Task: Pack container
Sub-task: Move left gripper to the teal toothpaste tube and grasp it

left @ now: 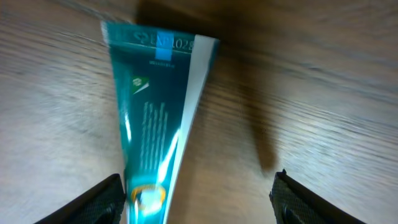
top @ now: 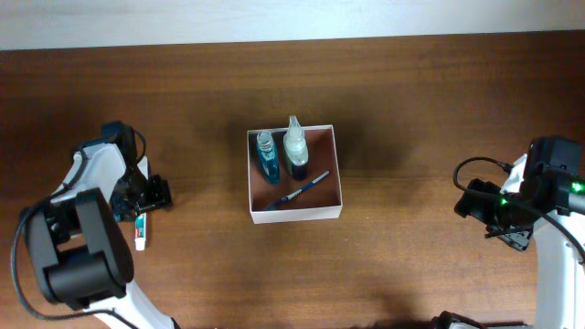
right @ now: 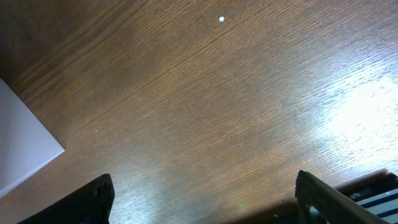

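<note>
The tube's middle (left: pixel 151 163) is next for my left gripper, which will stay low and close its fingers around it.
The container (top: pixel 294 216) is a shallow square box with white walls and a reddish-brown inside at the table's middle. It holds a blue bottle (top: pixel 267 156), a clear spray bottle (top: pixel 294 144) and a blue pen-like stick (top: pixel 303 190). A teal and white toothpaste tube (top: pixel 140 231) lies on the table at the left. My left gripper (top: pixel 144 203) is open right over it; in the left wrist view the tube (left: pixel 149 118) lies between the open fingers (left: pixel 198 196), close to the left finger. My right gripper (top: pixel 498 222) is open and empty at the far right, over bare wood (right: pixel 202 193).
A corner of the container's white wall (right: pixel 22 149) shows at the left edge of the right wrist view. The wooden table (top: pixel 411 110) ends at a pale wall along the top.
</note>
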Available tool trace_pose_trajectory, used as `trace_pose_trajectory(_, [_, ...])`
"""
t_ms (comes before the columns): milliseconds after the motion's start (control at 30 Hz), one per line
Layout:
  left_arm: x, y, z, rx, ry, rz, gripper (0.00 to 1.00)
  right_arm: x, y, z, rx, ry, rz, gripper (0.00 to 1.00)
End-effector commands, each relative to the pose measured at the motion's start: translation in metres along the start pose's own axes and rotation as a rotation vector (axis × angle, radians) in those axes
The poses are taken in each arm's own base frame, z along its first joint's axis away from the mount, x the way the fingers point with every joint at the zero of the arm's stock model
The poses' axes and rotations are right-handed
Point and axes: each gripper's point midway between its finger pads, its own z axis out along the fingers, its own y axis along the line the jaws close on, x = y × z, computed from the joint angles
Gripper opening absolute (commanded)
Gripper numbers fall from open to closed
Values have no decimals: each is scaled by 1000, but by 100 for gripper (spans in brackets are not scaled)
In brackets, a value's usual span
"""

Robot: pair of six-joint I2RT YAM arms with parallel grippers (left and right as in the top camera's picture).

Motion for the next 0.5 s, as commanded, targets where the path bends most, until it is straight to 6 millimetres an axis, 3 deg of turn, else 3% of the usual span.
trace_pose_trajectory(0, [5, 1, 19, 7, 52, -20, 76, 2, 1, 2, 0, 7, -12, 86])
trace_pose_trajectory(200, [11, 0, 31, 4, 97, -16, 75, 2, 1, 2, 0, 7, -12, 86])
trace_pose_trajectory(467, [15, 0, 31, 3, 115, -15, 38, 2, 1, 2, 0, 7, -13, 86])
